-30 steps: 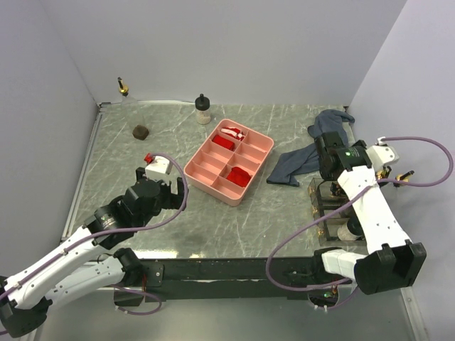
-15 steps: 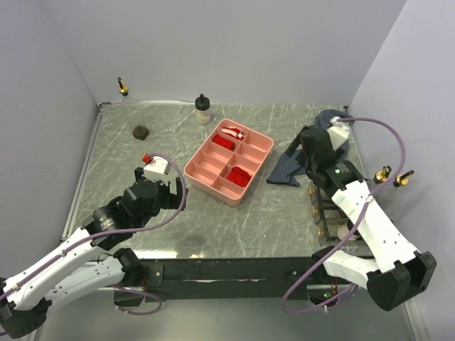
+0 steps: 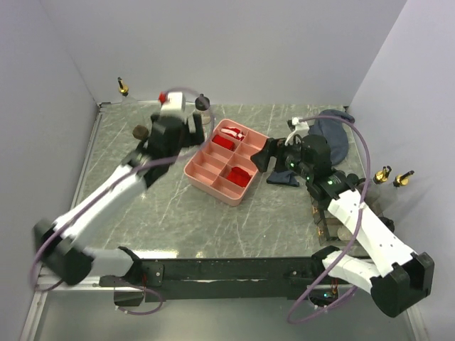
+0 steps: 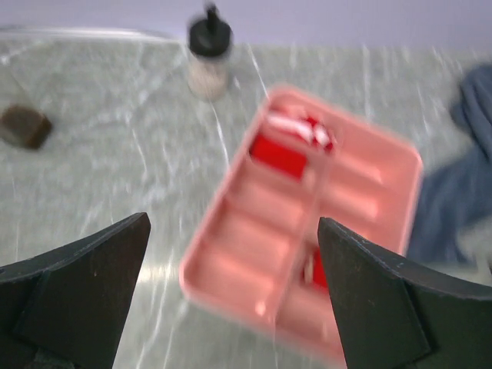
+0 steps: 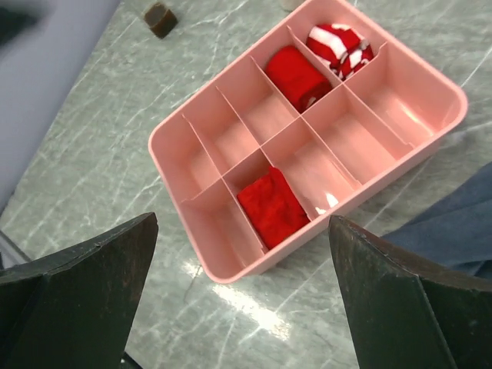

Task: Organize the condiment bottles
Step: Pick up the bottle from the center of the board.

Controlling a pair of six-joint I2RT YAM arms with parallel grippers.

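Observation:
My left gripper moves outward and down next, open fingers straddling the cream bottle's black cap (image 4: 209, 37), since the bottle stands upright and clear of the tray (image 4: 369, 196).
A black-capped cream bottle (image 3: 203, 104) (image 4: 209, 54) stands at the back of the table. My left gripper (image 3: 190, 130) (image 4: 234, 300) hovers just in front of it, open and empty, looking over the pink tray (image 4: 369, 196). A squat dark-brown jar (image 3: 139, 131) (image 4: 24, 127) (image 5: 160, 19) sits further left. A clear bottle with a gold spout (image 3: 123, 88) stands in the back left corner. Two gold spouts (image 3: 384, 173) show at the right wall. My right gripper (image 3: 264, 158) (image 5: 242, 300) hangs open and empty over the tray's near right side.
The pink divided tray (image 3: 264, 145) (image 5: 430, 131) holds red folded cloths and a red-and-white one. A blue-grey cloth (image 3: 330, 135) (image 5: 461, 231) lies to its right. A dark wire rack (image 3: 323, 217) stands at the near right, partly hidden by my right arm.
My left arm has swung from the near left up to the back, beside the black-capped bottle. My right gripper has moved left from the right edge over to the tray.

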